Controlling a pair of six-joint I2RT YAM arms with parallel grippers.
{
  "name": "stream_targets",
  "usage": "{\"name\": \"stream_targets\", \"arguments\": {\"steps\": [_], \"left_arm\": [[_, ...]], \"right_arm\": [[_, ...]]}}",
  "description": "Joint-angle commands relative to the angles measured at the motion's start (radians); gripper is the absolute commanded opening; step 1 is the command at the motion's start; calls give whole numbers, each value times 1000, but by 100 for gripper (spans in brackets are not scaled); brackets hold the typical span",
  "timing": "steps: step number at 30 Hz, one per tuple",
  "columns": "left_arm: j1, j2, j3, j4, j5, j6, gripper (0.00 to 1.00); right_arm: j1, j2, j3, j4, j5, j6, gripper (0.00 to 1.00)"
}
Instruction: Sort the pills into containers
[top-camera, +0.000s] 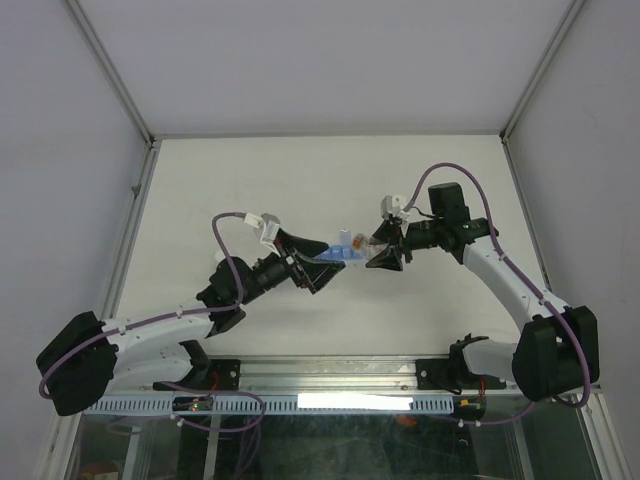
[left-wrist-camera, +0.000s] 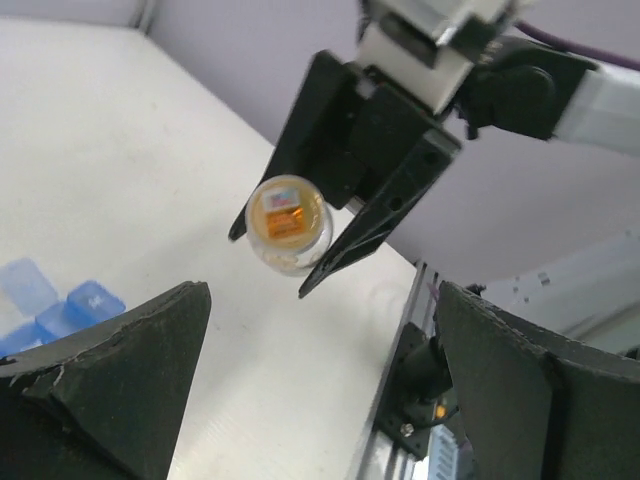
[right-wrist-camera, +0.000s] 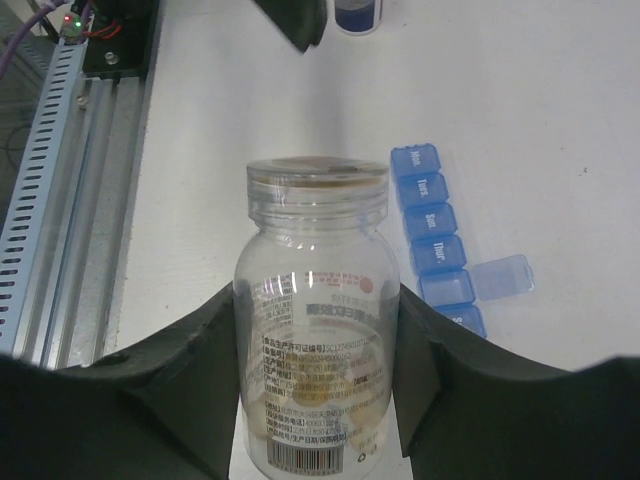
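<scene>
The left gripper turns and moves around the bottle's round end next, which lies to its right in the top view and sticks out clear of my right gripper.
My right gripper is shut on the small clear bottle and holds it above the table. Orange-tan pills lie at the bottle's bottom end; its neck has a clear cap on. The blue strip of containers lies on the table just right of the bottle, with one lid flipped open. In the top view the bottle hangs next to the containers. My left gripper is open and empty, facing the bottle's round end between the right gripper's fingers.
A small round container stands on the table beyond the bottle. The aluminium rail runs along the table's near edge. The containers' end shows beside my left finger. Frame posts and walls bound the table.
</scene>
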Motion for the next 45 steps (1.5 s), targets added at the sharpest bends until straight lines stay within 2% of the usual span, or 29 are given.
{"name": "stream_targets", "arguments": {"steps": [1,5,14,18,23,32,45], "left_arm": [[80,10,28,253,336,301,99],[133,110,51,388,469,307,99],[133,281,138,466,525,336,98],[125,341,156,519,509,322,90],[96,395,180,509,500,335,84],[74,413,189,486,478,386,79],[69,426,212,432,483,395,64]], "right_arm": [[-5,-32,17,-69,-122,-108,0],[-4,-32,17,-89,-140,-136,0],[-4,-25,19,-104,-148,-155,0],[-4,-26,19,-109,-151,-158,0],[-4,-28,21,-111,-153,-159,0],[-4,-31,20,-112,-158,-159,0],[-4,-30,21,-112,-159,-159,0]]}}
